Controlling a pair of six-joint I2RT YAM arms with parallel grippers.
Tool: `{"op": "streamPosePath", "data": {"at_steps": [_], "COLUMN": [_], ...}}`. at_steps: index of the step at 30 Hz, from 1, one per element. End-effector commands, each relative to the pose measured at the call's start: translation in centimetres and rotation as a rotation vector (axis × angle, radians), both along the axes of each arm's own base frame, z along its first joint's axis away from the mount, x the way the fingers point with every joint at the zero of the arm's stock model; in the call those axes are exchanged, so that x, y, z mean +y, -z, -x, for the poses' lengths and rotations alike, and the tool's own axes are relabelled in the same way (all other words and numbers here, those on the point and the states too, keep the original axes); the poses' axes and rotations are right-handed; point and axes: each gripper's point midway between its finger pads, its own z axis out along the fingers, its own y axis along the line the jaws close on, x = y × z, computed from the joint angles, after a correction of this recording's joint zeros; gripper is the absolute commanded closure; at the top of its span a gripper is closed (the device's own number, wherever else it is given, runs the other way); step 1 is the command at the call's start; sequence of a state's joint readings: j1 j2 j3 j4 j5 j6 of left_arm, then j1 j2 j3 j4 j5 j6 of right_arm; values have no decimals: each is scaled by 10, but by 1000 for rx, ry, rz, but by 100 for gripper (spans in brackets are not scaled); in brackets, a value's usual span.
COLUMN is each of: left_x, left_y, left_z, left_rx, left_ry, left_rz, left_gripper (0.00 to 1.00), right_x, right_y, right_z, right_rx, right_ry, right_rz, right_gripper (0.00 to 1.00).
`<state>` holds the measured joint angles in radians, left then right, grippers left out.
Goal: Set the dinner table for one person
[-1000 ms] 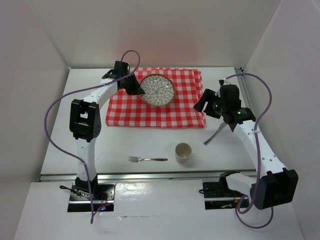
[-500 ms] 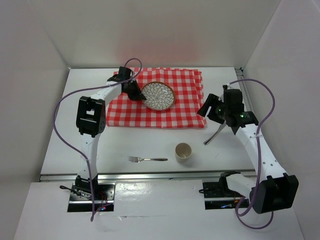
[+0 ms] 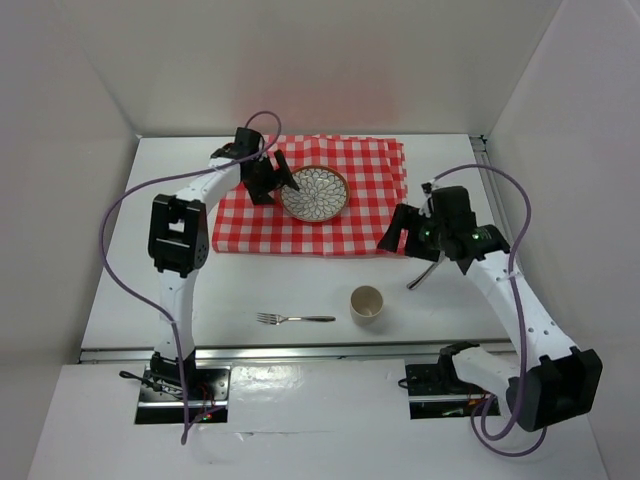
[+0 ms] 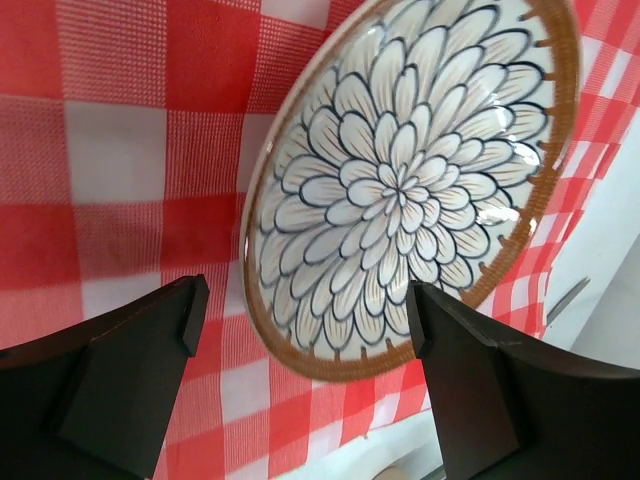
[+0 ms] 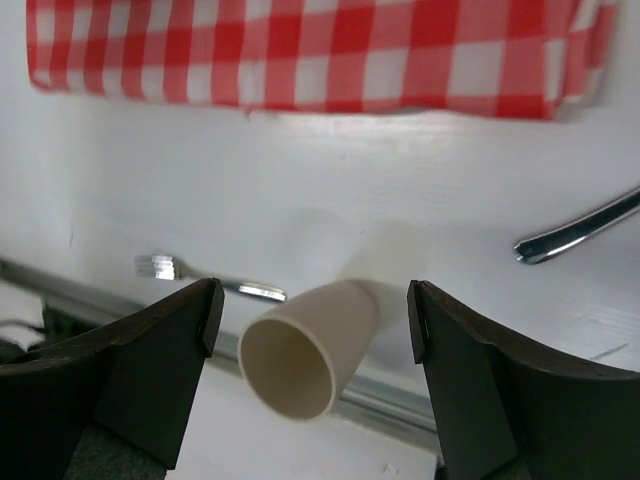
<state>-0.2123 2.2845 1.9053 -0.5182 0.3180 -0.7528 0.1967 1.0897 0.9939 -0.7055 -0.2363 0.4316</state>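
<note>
The cup stands below my right gripper and nearer my base, so next my right gripper will move back and down onto the cup's rim on the second utensil's side (image 3: 381,302) (image 5: 333,374).
A brown-rimmed plate with a blue petal pattern (image 3: 314,193) lies on the red-and-white checked cloth (image 3: 350,225) at the back of the dinner table (image 3: 200,290). My left gripper (image 3: 280,183) is open at the plate's left rim; in the left wrist view the plate (image 4: 400,190) sits just beyond the spread fingers (image 4: 130,380), untouched. A cream cup (image 3: 367,303) stands on the table in front of the cloth. My right gripper (image 3: 397,232) hovers open above the cloth's near right corner. In the right wrist view the cup (image 5: 305,360) shows below and between the jaws.
A fork (image 3: 295,318) lies left of the cup near the front edge. A second metal utensil (image 3: 430,270) lies right of the cup, partly under my right arm. White walls close the table on three sides, and a metal rail (image 3: 300,348) runs along the front.
My left gripper has opened and let go of the plate, which now rests on the cloth. My right arm has swung left toward the cup, and its jaws have widened a little.
</note>
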Motion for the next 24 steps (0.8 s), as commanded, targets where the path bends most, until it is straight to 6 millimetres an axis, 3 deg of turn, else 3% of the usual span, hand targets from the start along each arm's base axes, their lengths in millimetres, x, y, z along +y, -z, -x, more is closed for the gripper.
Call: {"op": "streamPosePath", "data": {"at_steps": [1,3,4,5,9,10,11,13,14,16,20,23,24], "left_x": [9,14,19,22,34,36,38,41,41,42,45,47,47], "left_y": [-102,-126,-154,-166,-209,-207,-223,-224,-235,-240,-238,-238,-238], "left_z": [-5,2,5,10,34,41,51,63,73,82,102,114,114], "left_rx": [-218,-254,-316,-334,-412,-409,-440,-441,-463,-472,-472,-466,-466], "left_ry": [-6,-13,-22,-29,-40,-32,-35,-29,-23,-18,4,5,5], "left_rz": [-36,-49,-59,-62,-89,-97,-90,-96,-83,-75,-79,-80,-80], "left_gripper": [0,0,0,0,0,0,0,0,0,0,2,2,2], "right_x": [26,43,50,52,62,64,63,61,60,57,54,56,62], "right_y": [6,17,27,30,42,47,55,61,67,73,85,84,74], "right_z": [38,59,70,76,95,100,106,107,113,109,109,107,103], "right_rx": [76,118,156,170,232,243,274,291,306,303,315,304,267], "right_ry": [-105,-159,-165,-163,-167,-168,-160,-123,-118,-75,-36,-31,-42], "right_rz": [-27,-40,-36,-32,-13,1,19,51,76,118,135,130,102], "right_gripper": [13,13,13,15,21,23,23,24,27,32,39,39,39]}}
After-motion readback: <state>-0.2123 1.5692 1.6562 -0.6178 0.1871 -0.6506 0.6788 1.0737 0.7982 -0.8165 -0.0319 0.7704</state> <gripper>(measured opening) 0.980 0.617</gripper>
